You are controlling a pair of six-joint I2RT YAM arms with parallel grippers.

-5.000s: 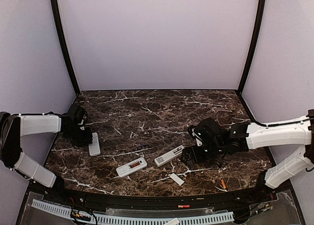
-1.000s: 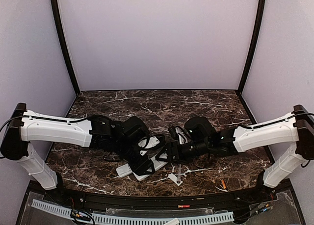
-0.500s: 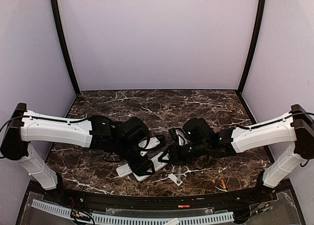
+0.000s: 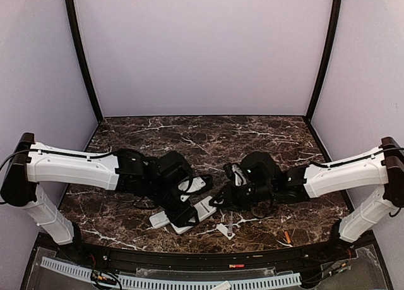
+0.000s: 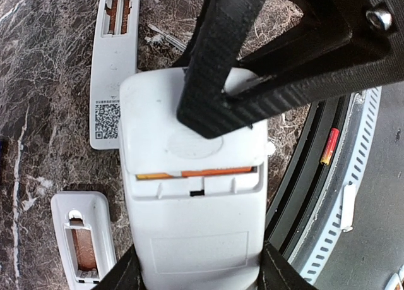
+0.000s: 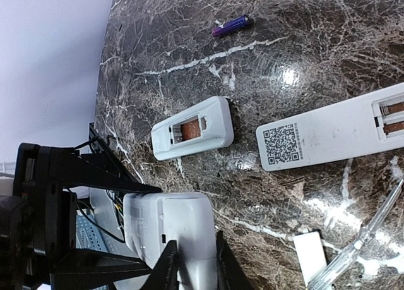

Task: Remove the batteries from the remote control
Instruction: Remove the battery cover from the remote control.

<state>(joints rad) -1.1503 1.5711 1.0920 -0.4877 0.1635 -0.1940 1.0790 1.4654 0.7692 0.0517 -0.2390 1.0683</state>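
The broad white remote in my left gripper comes down toward the front trough next. It gets released beside the short remote, as bare tabletop there lies clear.
A broad white remote control [image 5: 192, 239] hangs above the table with both grippers on it. My left gripper [image 5: 199, 272] is shut on its sides at one end. At the opposite end my right gripper [image 6: 192, 268] is shut on it, its fingers [image 6: 166, 268] pressed to the white plastic. A narrow slot across the remote's back shows an orange battery [image 5: 214, 172] inside. On the table lie a purple battery [image 6: 230, 26] and an orange battery [image 4: 287, 237]. A red one [image 5: 328, 146] rests in the front trough.
Under the held remote lie a long remote with a QR label [image 6: 334, 135] and a short remote [image 6: 192, 129], both with open compartments showing orange-brown inside. A flat white cover [image 6: 310, 255] and a clear pen-like tool [image 6: 372, 233] lie near the front edge.
Over the last second the right jaws have closed on the remote's end, and both arms have hardly shifted. Five seconds ago the arms were far apart, the left at the table's left edge.
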